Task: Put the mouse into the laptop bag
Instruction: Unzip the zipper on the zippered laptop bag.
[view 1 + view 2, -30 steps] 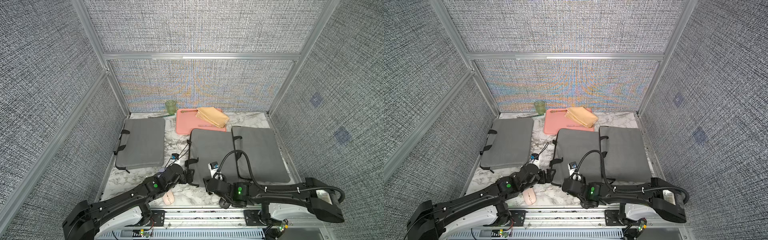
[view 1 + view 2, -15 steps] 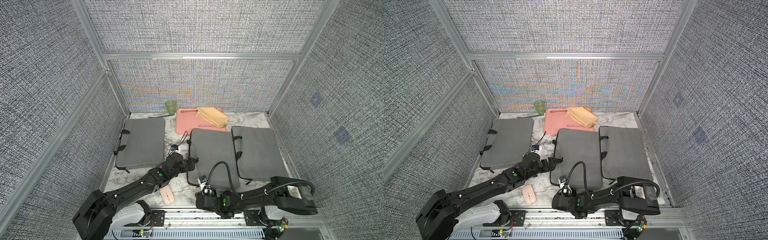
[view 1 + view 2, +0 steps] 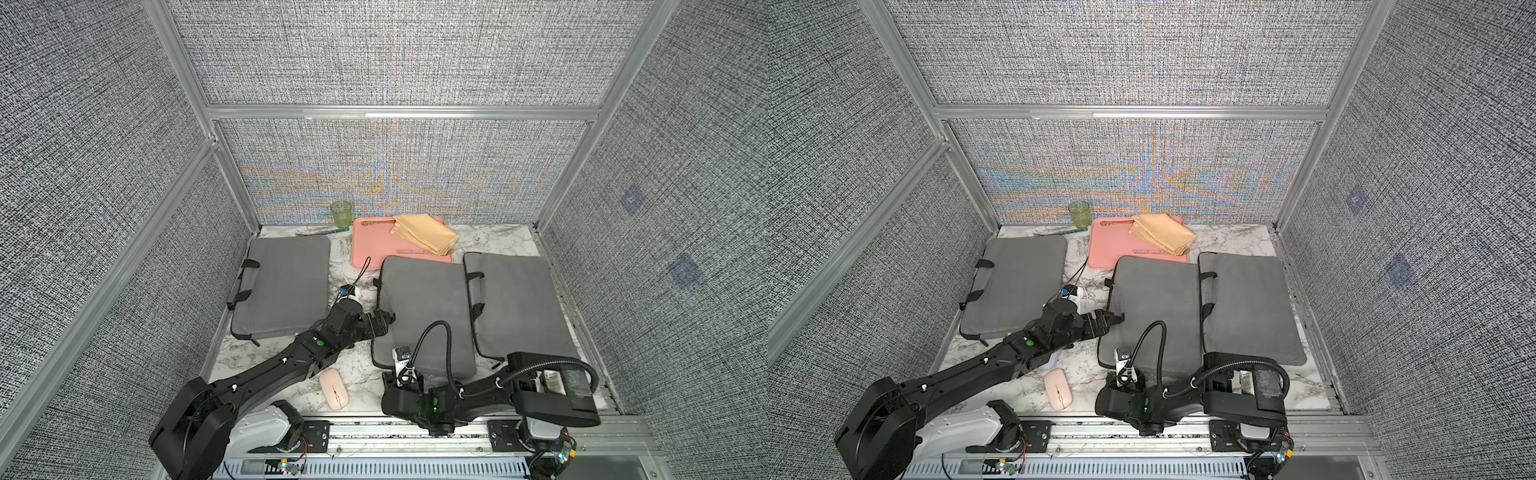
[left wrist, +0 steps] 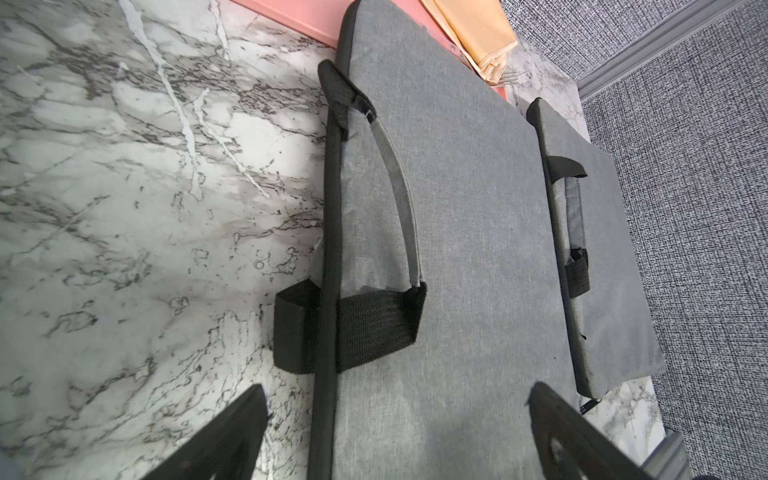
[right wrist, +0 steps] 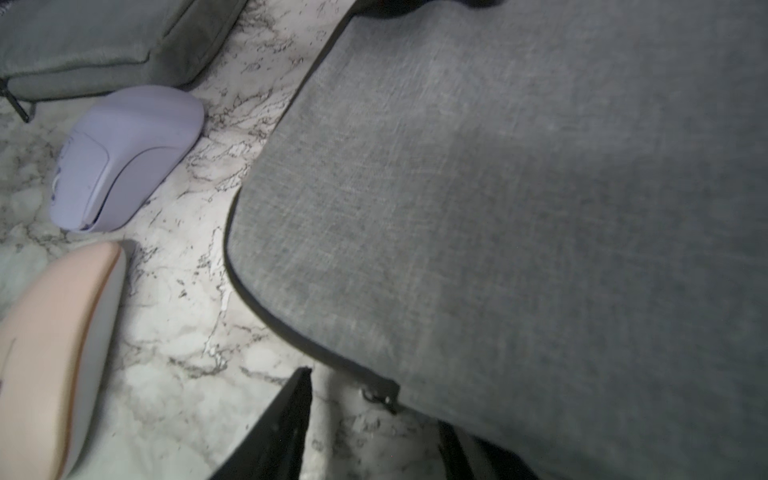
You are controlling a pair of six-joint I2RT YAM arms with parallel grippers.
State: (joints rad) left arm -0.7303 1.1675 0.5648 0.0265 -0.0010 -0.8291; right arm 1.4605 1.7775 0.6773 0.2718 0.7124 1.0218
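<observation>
Next, my left gripper moves outward along the middle grey bag's edge and down onto the handle strap's far end (image 3: 377, 281) (image 4: 342, 96), which lies outward of and below its fingers.
A pink mouse (image 3: 333, 390) (image 3: 1057, 390) (image 5: 50, 353) lies near the table's front edge. A lavender mouse (image 5: 120, 158) sits just behind it, mostly hidden under my left arm in the top views. The middle grey laptop bag (image 3: 424, 307) (image 3: 1156, 307) (image 4: 457, 249) (image 5: 519, 187) lies flat and closed. My left gripper (image 3: 380, 324) (image 3: 1113, 320) (image 4: 397, 399) is open over the bag's left edge, near its black handle strap (image 4: 374, 324). My right gripper (image 3: 397, 376) (image 3: 1123, 376) (image 5: 374, 411) is low at the bag's front left corner, jaws apart either side of the zipper pull (image 5: 380, 397).
Two more grey laptop bags lie at the left (image 3: 286, 282) and the right (image 3: 515, 303). A pink tray (image 3: 374, 249) with a folded yellow cloth (image 3: 426, 232) and a green cup (image 3: 341, 214) stand at the back. The metal rail (image 3: 415, 430) runs along the front.
My right gripper has moved left and down to the middle bag's front corner, and its jaws have narrowed. My left arm has reached farther back, to the bag's left edge.
</observation>
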